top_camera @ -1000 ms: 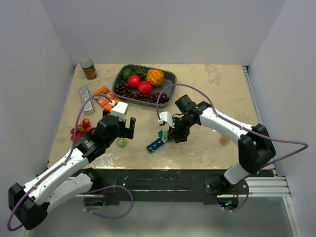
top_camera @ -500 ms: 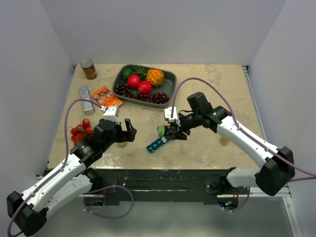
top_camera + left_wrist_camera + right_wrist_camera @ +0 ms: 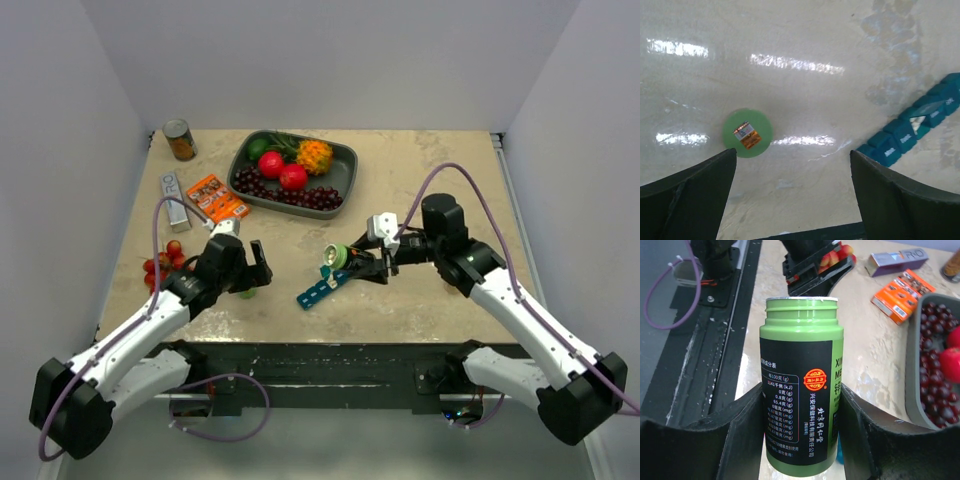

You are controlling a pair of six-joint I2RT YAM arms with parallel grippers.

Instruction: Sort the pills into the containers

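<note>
I will move my left gripper to the left in the left wrist view and lower it to the green cap, because the cap is off-center between the open fingers.
The teal-blue pill organizer strip lies on the table near the front middle; it also shows in the left wrist view. My right gripper is shut on a green pill bottle with a black label and no cap, held tilted just above the strip's far end. The bottle's green cap lies flat on the table under my left gripper, which is open and empty, hovering left of the strip. No loose pills show.
A dark grey tray of fruit stands at the back. An orange box, a silver-purple box and a can lie at the back left. Red cherry tomatoes lie left of my left gripper.
My right arm has swung outward to the right, keeping the green bottle over the strip's far end. My left gripper has shifted slightly toward the green cap.
</note>
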